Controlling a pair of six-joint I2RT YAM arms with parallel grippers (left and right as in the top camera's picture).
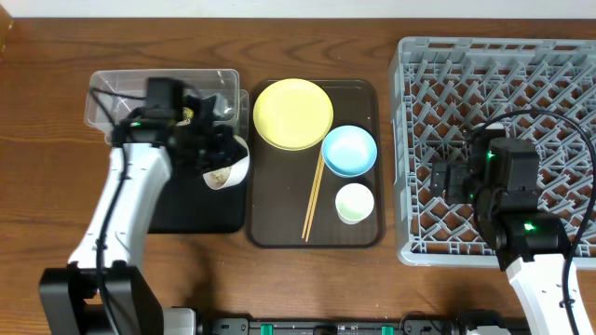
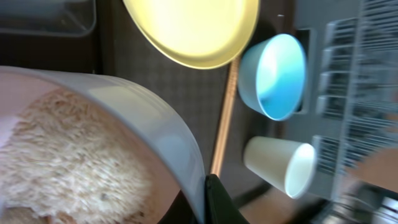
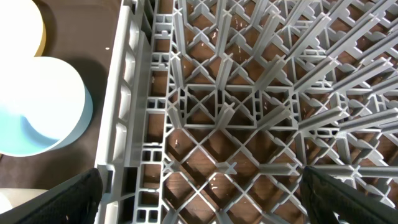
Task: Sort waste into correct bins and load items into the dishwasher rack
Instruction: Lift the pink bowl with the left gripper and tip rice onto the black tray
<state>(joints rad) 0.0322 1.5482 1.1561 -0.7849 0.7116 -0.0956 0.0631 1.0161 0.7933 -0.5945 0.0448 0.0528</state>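
Note:
The bowl holds rice (image 2: 62,162), so my left gripper tips it over the black tray next. The bowl then goes down onto the bare patch beside the chopsticks and is released.
My left gripper (image 1: 216,154) is shut on the rim of the white bowl (image 1: 223,169) and holds it tipped on its side over the black tray (image 1: 191,212), just in front of the clear tub (image 1: 112,93). In the left wrist view the bowl (image 2: 143,118) holds white rice (image 2: 62,162), and its rim is pinched between my fingers (image 2: 205,199). The yellow plate (image 1: 293,113), light blue bowl (image 1: 349,151), white cup (image 1: 355,203) and chopsticks (image 1: 312,200) lie on the brown serving tray. My right gripper (image 3: 202,199) is open and empty above the grey rack (image 1: 498,65). A yellow wrapper lies in the clear tub, partly hidden by my left gripper.
The brown serving tray (image 1: 265,219) lies between the black tray and the rack. The rack's left wall (image 3: 121,112) runs just under my right gripper's left finger, with the blue bowl (image 3: 37,106) beyond it. Cables trail over the rack's right half.

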